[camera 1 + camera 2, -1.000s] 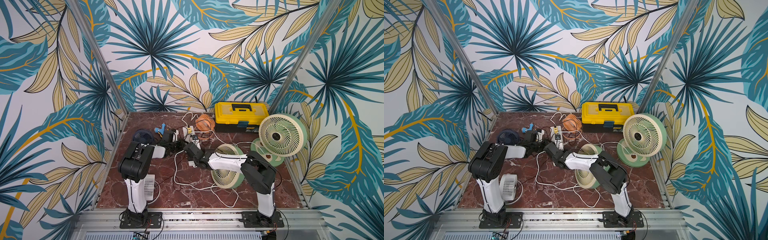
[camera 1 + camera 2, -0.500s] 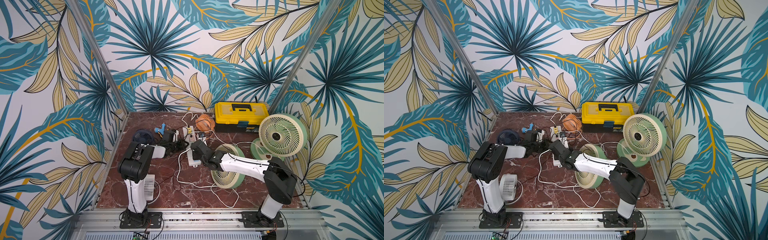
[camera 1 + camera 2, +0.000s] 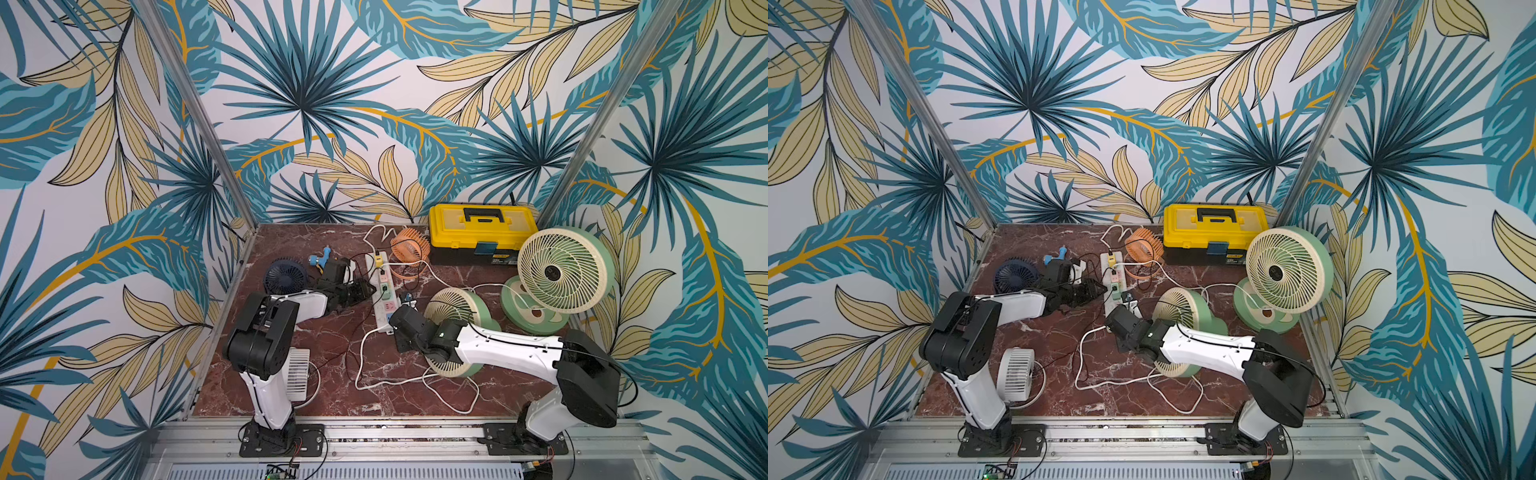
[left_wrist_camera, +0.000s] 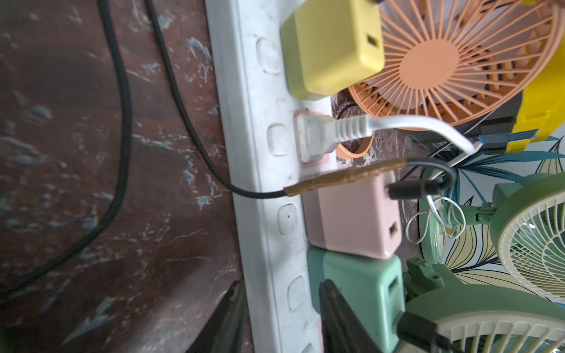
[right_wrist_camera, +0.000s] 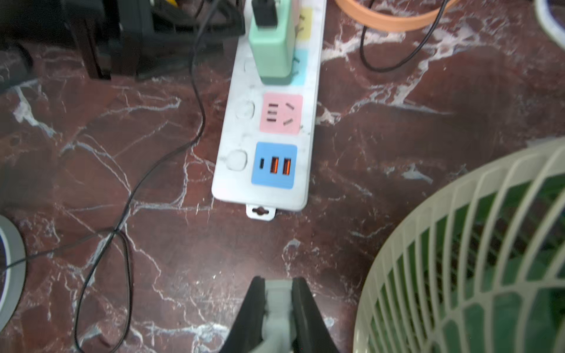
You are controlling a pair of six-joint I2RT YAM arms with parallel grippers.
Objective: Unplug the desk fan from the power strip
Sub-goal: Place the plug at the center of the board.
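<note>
Next, my right gripper eases down and slightly back to release the already unplugged white plug, as bare marble by the strip's near end [image 3: 387,345] [image 5: 320,294] lies below.
The white power strip [image 3: 381,286] [image 3: 1116,286] lies mid-table with yellow, pink and green adapters and a white plug still in it. My left gripper [image 4: 279,285] [image 3: 368,291] is open at the strip [image 4: 263,183]'s left edge. My right gripper [image 5: 278,281] [image 3: 400,321] is shut on a white plug [image 5: 276,302], held off the near end of the strip [image 5: 241,146]. The strip's pink socket [image 5: 281,113] is bare. A green-and-cream desk fan [image 3: 455,305] [image 5: 458,259] lies beside my right arm.
A yellow toolbox [image 3: 482,232], an orange fan [image 3: 409,249] and an upright green fan [image 3: 561,270] stand at the back and right. A navy fan [image 3: 286,276] and a white fan [image 3: 297,374] are on the left. Black and white cords [image 3: 361,374] loop over the marble.
My right gripper has drawn back from the strip toward the table's front with the white plug in its jaws. The left arm has stayed at the strip.
</note>
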